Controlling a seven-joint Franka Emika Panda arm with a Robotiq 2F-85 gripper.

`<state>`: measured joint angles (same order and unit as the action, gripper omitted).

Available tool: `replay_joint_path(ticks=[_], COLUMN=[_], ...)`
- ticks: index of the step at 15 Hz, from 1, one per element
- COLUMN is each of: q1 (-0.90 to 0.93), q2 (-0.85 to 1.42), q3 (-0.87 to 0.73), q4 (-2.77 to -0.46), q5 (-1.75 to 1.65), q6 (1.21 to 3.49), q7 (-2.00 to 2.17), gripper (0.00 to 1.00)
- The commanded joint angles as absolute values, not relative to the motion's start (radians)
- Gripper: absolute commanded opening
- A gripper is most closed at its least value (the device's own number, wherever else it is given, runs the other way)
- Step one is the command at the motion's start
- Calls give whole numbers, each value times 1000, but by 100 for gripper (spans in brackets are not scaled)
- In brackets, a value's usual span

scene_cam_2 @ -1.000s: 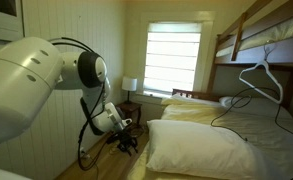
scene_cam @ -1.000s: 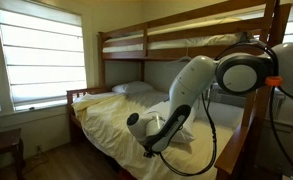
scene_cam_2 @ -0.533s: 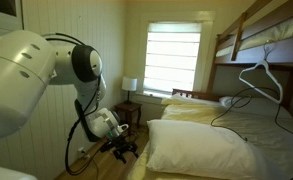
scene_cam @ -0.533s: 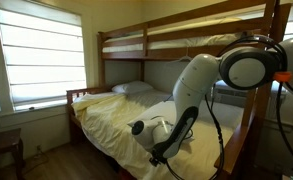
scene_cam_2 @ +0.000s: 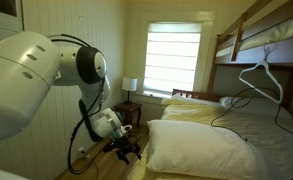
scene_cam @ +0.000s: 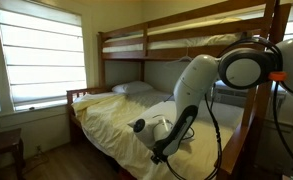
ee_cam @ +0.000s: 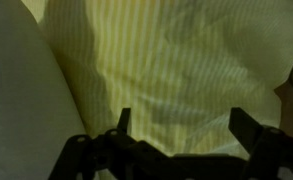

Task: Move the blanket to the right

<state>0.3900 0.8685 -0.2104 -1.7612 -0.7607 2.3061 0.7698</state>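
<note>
Next, my gripper comes in toward the bed's edge, then closes its fingers on the blanket (scene_cam: pixel 108 114) beside the pillow.
The blanket (scene_cam: pixel 108 114) is a pale yellow, wrinkled cloth spread over the lower bunk; its far end also shows as the blanket (scene_cam_2: pixel 194 111) beyond a pillow. In the wrist view the striped yellow blanket (ee_cam: pixel 171 55) fills the frame just past my gripper (ee_cam: pixel 186 122). The two dark fingers stand wide apart with nothing between them, so the gripper is open. In an exterior view the gripper (scene_cam_2: pixel 129 150) hangs low beside the bed's edge. From the opposite side, the arm's wrist (scene_cam: pixel 138 128) sits over the blanket's near part.
A plump white pillow (scene_cam_2: pixel 201 146) lies at the bed's near end and shows as the pillow (ee_cam: pixel 16 95) in the wrist view. Other pillows (scene_cam: pixel 134 88) lie at the head. An upper bunk (scene_cam: pixel 176 42), a hanging white hanger (scene_cam_2: pixel 262 76), a nightstand lamp (scene_cam_2: pixel 129 86) and a window (scene_cam: pixel 41 55) are in view.
The jaws have spread from partly closed to fully open. The arm shifted slightly sideways beside the bed.
</note>
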Motion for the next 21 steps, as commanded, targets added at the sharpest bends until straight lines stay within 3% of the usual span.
replay_joint_path(ticks=[1, 6, 7, 12, 19, 21], q1=[332, 289, 283, 278, 285, 295], q2=[894, 913, 916, 917, 890, 873], q3=[-187, -178, -174, -173, -169, -174], q4=[-1738, -1732, -1729, -1720, -1731, -1745], q5=[-749, -736, -732, -737, -752, -762], q6=[2305, 2306, 2301, 2297, 2302, 2306], q7=[790, 795, 790, 792, 803, 818], gripper=[100, 100, 83, 45, 3, 0])
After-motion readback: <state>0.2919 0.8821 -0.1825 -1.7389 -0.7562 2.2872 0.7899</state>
